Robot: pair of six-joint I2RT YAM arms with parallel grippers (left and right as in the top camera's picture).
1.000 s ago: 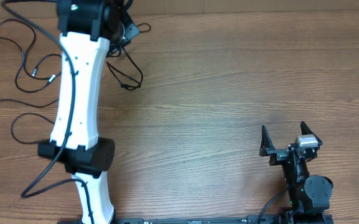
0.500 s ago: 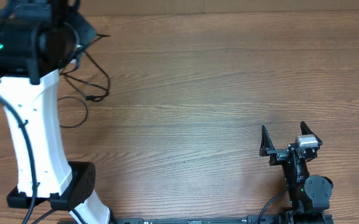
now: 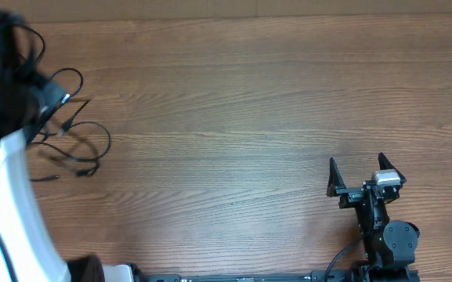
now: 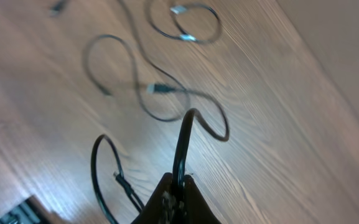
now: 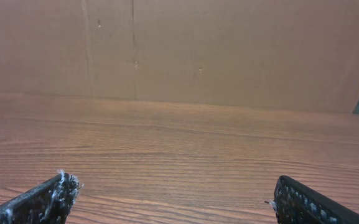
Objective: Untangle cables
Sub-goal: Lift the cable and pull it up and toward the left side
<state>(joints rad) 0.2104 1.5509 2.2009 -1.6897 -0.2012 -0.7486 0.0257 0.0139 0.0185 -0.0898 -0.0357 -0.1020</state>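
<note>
I need to move the third cable back and down with my left gripper next and release it there, because the wood of the bare near part of the table is clear of other cables.
Thin black cables (image 3: 81, 133) lie in loops at the far left of the table, with small plug ends. My left gripper (image 4: 179, 186) is shut on one black cable (image 4: 182, 146), which rises from the jaws; a looped strand with a plug (image 4: 124, 185) hangs beside it. More strands with silver-tipped plugs (image 4: 182, 25) lie on the wood below. In the overhead view the left gripper is hidden under its arm (image 3: 6, 157). My right gripper (image 3: 360, 176) is open and empty near the front right, far from the cables.
The white left arm fills the left edge of the overhead view. A brown wall (image 5: 179, 50) stands beyond the table's far edge in the right wrist view. The right arm's base (image 3: 386, 243) sits at the front edge.
My left arm has swung far to the left, dragging the held cable and its loops from the back centre-left to the far left. The right arm has not moved.
</note>
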